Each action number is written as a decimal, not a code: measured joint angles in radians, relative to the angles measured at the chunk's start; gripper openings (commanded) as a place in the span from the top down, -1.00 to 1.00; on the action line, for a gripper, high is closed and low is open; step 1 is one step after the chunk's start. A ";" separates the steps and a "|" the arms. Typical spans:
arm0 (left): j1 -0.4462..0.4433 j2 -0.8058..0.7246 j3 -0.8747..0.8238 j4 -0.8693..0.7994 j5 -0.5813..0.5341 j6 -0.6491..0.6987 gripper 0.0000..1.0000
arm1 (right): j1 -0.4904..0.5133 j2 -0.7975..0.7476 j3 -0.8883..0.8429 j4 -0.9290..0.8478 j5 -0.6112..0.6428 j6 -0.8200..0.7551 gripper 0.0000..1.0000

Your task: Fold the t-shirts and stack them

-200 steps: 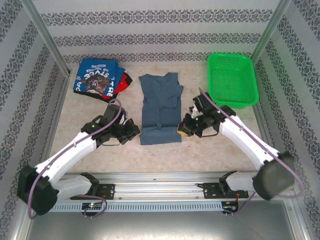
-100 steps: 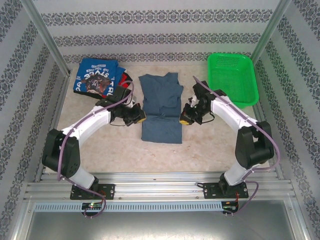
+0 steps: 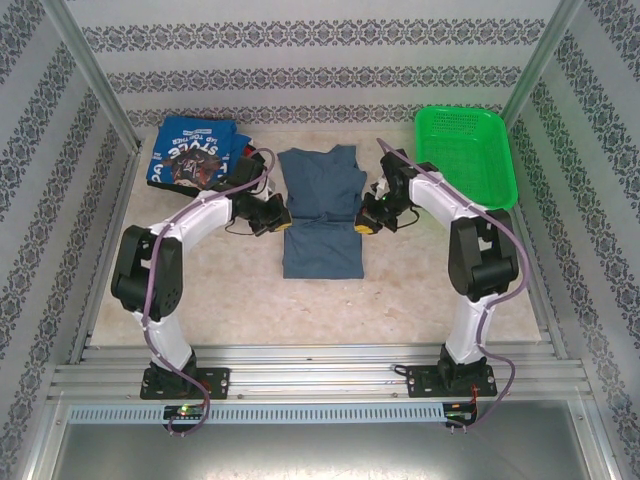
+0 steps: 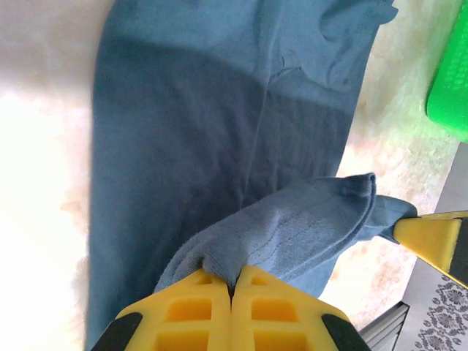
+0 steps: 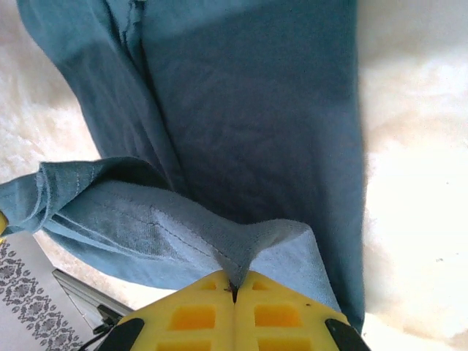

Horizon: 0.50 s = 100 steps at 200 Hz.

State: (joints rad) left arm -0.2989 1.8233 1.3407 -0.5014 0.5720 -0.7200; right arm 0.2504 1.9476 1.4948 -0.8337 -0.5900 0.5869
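The cloth is raised, so my right gripper will next lower the stitched hem onto the shirt's flat body near its edge (image 3: pixel 353 213) (image 5: pixel 289 199) below the gripper and let go.
The plain slate-blue t-shirt (image 3: pixel 320 195) lies flat mid-table, collar toward the back. My left gripper (image 3: pixel 283 222) pinches its left edge and my right gripper (image 3: pixel 360 225) its right edge, both halfway up the shirt. In the left wrist view the left gripper (image 4: pixel 232 281) is shut on a raised fold of the shirt (image 4: pixel 292 227). In the right wrist view the right gripper (image 5: pixel 234 287) is shut on a stitched hem of the shirt (image 5: pixel 248 110). A bright blue printed t-shirt (image 3: pixel 190 160) lies folded at the back left, with red and black cloth (image 3: pixel 247 160) under it.
The green mesh basket (image 3: pixel 465 155) stands at the back right, close to the right arm, and its corner shows in the left wrist view (image 4: pixel 450 80). Patterned walls enclose the table on three sides. Bare tabletop (image 3: pixel 320 310) lies between the shirt and the arm bases.
Both grippers have moved from the shirt's near corners toward the back, carrying the pinched hem up over the shirt. The arms are stretched further out.
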 measured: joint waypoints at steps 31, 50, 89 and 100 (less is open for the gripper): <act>0.010 0.065 0.040 0.000 0.005 0.021 1.00 | -0.002 0.055 0.025 0.003 0.000 -0.012 1.00; 0.013 0.105 0.066 0.000 0.005 0.026 1.00 | -0.010 0.088 0.045 0.004 0.000 -0.016 1.00; 0.014 0.175 0.108 0.014 0.021 0.032 0.95 | -0.024 0.131 0.074 0.007 0.001 -0.018 0.98; 0.015 0.190 0.114 0.026 0.025 0.033 0.63 | -0.026 0.140 0.082 0.009 0.001 -0.018 0.82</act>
State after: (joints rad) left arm -0.2840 2.0129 1.4548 -0.4759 0.5968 -0.6872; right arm 0.2245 2.0872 1.5772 -0.8249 -0.5888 0.5686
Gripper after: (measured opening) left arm 0.059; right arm 0.066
